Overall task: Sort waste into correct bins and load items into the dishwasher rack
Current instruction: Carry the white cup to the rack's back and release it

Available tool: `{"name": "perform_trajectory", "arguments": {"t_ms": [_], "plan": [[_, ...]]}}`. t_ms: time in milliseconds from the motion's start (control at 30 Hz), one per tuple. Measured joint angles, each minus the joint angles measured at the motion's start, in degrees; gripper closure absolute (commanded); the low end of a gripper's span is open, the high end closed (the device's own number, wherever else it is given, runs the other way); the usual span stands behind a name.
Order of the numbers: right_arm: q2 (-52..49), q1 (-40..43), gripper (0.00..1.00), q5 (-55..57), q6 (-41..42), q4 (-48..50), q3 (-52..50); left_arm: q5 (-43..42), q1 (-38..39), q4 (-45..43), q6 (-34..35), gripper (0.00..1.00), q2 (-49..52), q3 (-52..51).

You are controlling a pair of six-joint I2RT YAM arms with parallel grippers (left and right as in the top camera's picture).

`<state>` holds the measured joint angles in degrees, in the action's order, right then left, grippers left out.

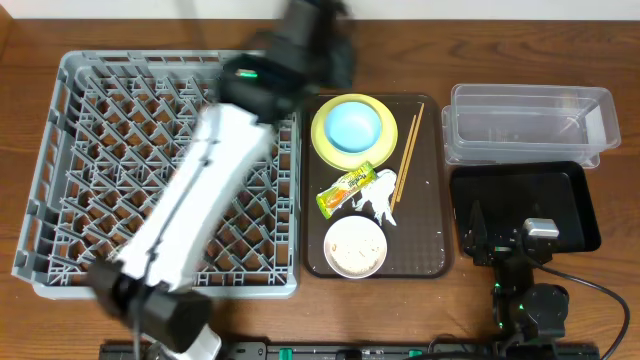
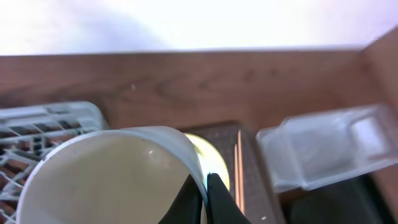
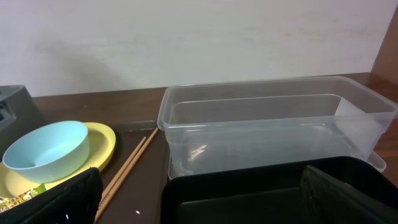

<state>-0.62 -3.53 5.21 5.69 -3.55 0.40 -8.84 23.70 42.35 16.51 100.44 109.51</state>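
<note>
Next, my left gripper moves over the rack's far corner [image 2: 69,124] by the brown tray and tilts, before the cream cup goes down onto the empty slots.
My left gripper [image 2: 205,186] is shut on the rim of the cream cup [image 2: 112,180], held in the air. In the overhead view it [image 1: 322,62] is blurred, between the dishwasher rack's [image 1: 100,150] far right corner and the brown tray, and it hides the cup. The yellow plate [image 1: 325,135] holds the light blue bowl [image 1: 353,124]. The green-and-yellow wrapper [image 1: 347,188], white tissue [image 1: 375,208], small white bowl [image 1: 355,246] with beige crumbs and the chopsticks [image 1: 407,155] lie on the tray. My right gripper [image 3: 205,199] is open and empty over the black tray [image 1: 540,195], near the clear tub [image 1: 530,125].
The brown serving tray [image 1: 430,230] sits between the rack and the bins. The left arm stretches diagonally across the rack. The table's far edge meets a pale wall. A few white specks lie on the brown tray.
</note>
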Motion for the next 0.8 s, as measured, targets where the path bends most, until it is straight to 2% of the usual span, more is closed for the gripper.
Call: {"name": "perform_trajectory", "arguments": {"t_ms": [133, 267, 433, 567, 800], "plan": [[0.0, 0.0, 0.01, 0.0, 0.0, 0.0, 0.0, -17.6, -12.0, -0.2, 1.2, 0.94, -0.2, 0.1], [0.0, 0.0, 0.01, 0.0, 0.0, 0.0, 0.0, -38.3, -23.1, -1.4, 2.1, 0.94, 4.8, 0.1], [0.0, 0.0, 0.01, 0.0, 0.0, 0.0, 0.0, -58.9, -30.1, -4.1, 4.7, 0.94, 14.7, 0.1], [0.0, 0.0, 0.01, 0.0, 0.0, 0.0, 0.0, -67.3, -32.2, -4.1, 5.9, 0.94, 22.8, 0.1], [0.0, 0.0, 0.01, 0.0, 0.0, 0.0, 0.0, -72.0, -32.5, -6.9, 6.4, 0.94, 31.1, -0.2]]}}
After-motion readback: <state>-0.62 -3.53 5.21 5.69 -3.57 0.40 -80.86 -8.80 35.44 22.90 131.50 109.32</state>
